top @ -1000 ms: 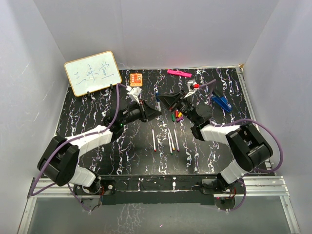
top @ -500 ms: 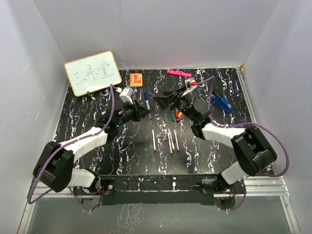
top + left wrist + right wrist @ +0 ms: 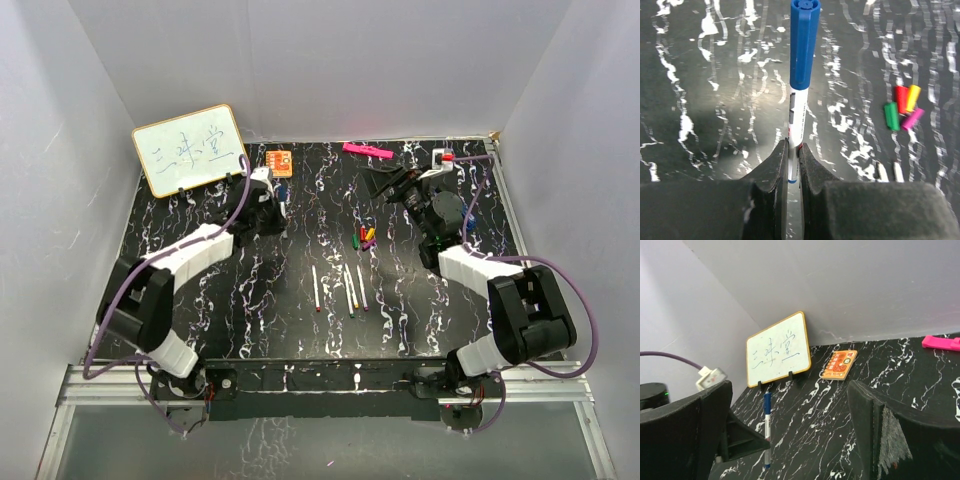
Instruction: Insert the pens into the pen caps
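The robot will next lower its left gripper and tilt that gripper's fingers down, to lay the white pen that already wears its blue cap [image 3: 803, 47] on empty table near the whiteboard [image 3: 777, 55].
My left gripper [image 3: 793, 148] is shut on the lower end of a white pen [image 3: 796, 117] that wears a blue cap [image 3: 803, 47]. In the top view this gripper [image 3: 280, 205] is just left of the middle of the table, to the right of the whiteboard. Red [image 3: 901, 99], yellow [image 3: 913, 97], green [image 3: 891, 116] and purple [image 3: 912, 119] pen caps lie bunched together [image 3: 365, 238] at mid-table. Several uncapped white pens [image 3: 350, 290] lie side by side just in front of the caps. My right gripper [image 3: 385, 183] hovers open and empty at the far right, its fingers [image 3: 875, 430] wide apart.
A whiteboard [image 3: 190, 150] leans against the back left wall. An orange notebook [image 3: 279, 161] lies beside it, and a flat pink bar [image 3: 366, 150] lies along the back edge. White walls close the table on three sides.
The two grippers were together at mid-table. The right gripper has let go, opened wide and drawn back to the right. The left arm has carried the blue-capped pen a little to the left.
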You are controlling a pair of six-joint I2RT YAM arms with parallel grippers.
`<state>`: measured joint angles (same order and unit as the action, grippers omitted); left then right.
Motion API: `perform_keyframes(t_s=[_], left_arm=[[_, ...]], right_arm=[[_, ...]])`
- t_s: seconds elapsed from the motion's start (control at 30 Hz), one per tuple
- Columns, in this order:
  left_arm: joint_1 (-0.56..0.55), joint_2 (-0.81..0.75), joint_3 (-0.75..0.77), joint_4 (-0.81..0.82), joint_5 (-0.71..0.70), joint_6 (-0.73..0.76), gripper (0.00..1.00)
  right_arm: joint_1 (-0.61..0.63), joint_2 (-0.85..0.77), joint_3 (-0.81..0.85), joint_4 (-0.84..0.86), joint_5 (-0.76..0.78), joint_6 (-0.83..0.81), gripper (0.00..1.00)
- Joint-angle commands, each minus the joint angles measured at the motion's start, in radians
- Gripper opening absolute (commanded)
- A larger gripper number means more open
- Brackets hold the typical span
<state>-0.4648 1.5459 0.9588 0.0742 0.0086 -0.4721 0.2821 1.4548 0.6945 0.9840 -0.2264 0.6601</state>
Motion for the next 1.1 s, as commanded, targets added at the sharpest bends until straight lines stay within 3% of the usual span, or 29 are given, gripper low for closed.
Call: perform_keyframes(t_s=[0.0,0.43,0.87,1.07], left_arm=[[0.038,0.107,0.123,-0.214,-0.098,0.038,0.0],[0.091,0.374,0.341,-0.393,-0.111,0.067,0.01],[0.107,0.448,0.403,-0.432,-0.125,0.055,0.22],[0.107,0.412,0.419,-0.416,-0.127,0.061,0.29]], right_arm=[[-0.024,-0.001,-0.014,0.021,-0.03,0.052,0.98],[-0.031,-0.06,-0.011,-0.126,0.015,-0.042,0.96],[-0.031,-0.084,-0.016,-0.171,0.037,-0.083,0.98],[-0.032,-0.059,-0.004,-0.171,0.053,-0.02,0.98]])
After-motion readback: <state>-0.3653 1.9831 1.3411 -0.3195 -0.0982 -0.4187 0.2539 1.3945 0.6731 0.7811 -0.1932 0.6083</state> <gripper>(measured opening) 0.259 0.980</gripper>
